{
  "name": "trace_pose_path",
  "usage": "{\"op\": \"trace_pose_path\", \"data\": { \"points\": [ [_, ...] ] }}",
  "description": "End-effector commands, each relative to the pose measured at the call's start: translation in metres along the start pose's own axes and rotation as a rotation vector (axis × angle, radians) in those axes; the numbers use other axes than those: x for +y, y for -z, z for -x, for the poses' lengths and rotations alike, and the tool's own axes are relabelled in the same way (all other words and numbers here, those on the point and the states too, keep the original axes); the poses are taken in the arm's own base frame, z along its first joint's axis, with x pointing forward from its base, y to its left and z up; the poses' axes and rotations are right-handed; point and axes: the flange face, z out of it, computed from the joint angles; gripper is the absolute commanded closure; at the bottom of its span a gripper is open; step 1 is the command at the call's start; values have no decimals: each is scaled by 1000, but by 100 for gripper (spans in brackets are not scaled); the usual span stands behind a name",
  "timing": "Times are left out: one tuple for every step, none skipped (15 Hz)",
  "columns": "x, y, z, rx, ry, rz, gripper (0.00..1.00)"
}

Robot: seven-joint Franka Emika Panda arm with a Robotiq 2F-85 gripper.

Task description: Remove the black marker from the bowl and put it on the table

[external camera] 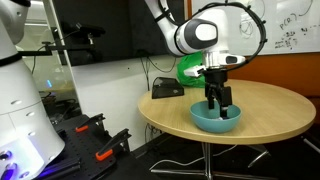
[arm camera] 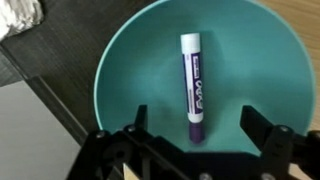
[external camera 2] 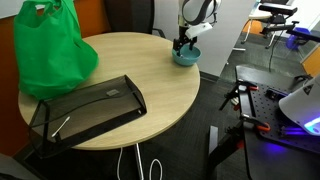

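Note:
The marker's dark end (arm camera: 196, 128) is between my gripper's open fingers, so I will next lower them slightly toward the bowl's bottom and close on it.
The marker (arm camera: 192, 88) lies inside the light-blue bowl (arm camera: 130, 60) in the wrist view; it has a white body and a dark purple label and cap. My gripper (arm camera: 195, 122) is open, its two fingers on either side of the marker's dark end, not touching it. In both exterior views the gripper (external camera: 218, 101) (external camera 2: 184, 45) reaches down into the bowl (external camera: 203, 119) (external camera 2: 190, 58), which stands near the edge of the round tan table (external camera: 270, 105) (external camera 2: 130, 60). The marker is partly visible in both exterior views.
A green bag (external camera 2: 52, 48) (external camera: 188, 70) and a black tray-like device (external camera 2: 90, 105) (external camera: 165, 90) sit on the table. Black equipment with red parts (external camera: 90, 140) stands beside the table.

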Motion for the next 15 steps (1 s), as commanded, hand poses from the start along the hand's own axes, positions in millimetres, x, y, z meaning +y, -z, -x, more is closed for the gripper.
{"op": "trace_pose_path", "data": {
  "points": [
    [-2, -17, -4, -18, 31, -5, 24],
    [-3, -22, -4, -20, 37, -3, 32],
    [-3, -26, -5, -24, 38, -4, 42],
    [-4, -30, -5, -26, 38, 0, 49],
    [-5, -34, -5, -29, 38, 2, 55],
    [-5, -36, -6, -29, 40, -4, 64],
    [-6, -35, -8, -21, 40, -11, 71],
    [-7, -31, -8, -17, 45, -18, 80],
    [-6, -27, -9, -17, 55, -13, 86],
    [-4, -21, -8, -11, 66, -9, 95],
    [0, -14, -6, -2, 88, 10, 99],
    [5, -5, -5, 6, 92, 20, 98],
    [9, 4, -5, 13, 101, 26, 95],
    [14, 20, -5, 26, 111, 44, 95],
    [18, 34, -5, 43, 118, 53, 95]
  ]
}}
